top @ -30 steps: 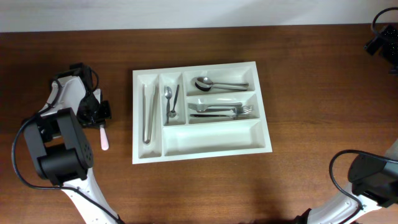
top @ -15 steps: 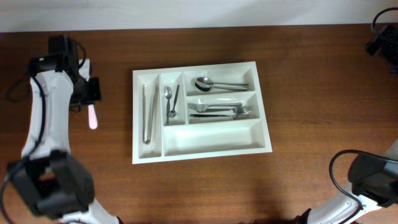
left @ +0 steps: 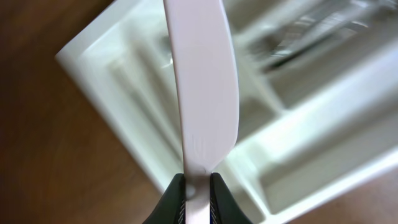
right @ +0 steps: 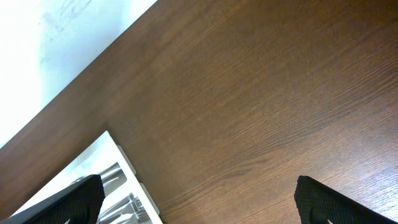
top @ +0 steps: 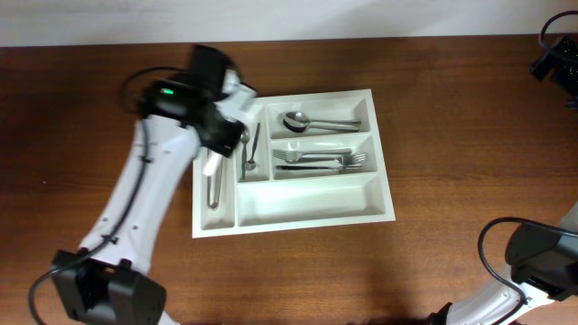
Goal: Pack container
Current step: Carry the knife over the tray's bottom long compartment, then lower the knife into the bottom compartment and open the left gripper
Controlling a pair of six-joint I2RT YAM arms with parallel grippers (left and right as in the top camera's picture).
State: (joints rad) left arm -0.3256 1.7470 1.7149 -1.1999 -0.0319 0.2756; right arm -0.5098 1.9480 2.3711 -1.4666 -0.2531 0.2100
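My left gripper will next move the knife back from the container's narrow sections. Then it will turn the knife and lower it into the container's bottom slot, which is empty.
The container is a large white five-compartment cutlery tray in the middle of the brown table. My left gripper hovers over its left narrow compartments, shut on a pale pink plastic knife. In the left wrist view the knife runs up from between the fingertips of the left gripper above the blurred tray. My right gripper is open and empty, far off at the table's back right. It sees only the tray's corner.
The tray holds metal tongs in the leftmost slot, small spoons in the second, a large spoon in the top crosswise slot and forks in the middle one. The bottom slot holds nothing. The right arm sits at the far right edge.
My left arm has swung from the table's left side rightward over the tray's left compartments, carrying the pink knife. The right arm has not moved.
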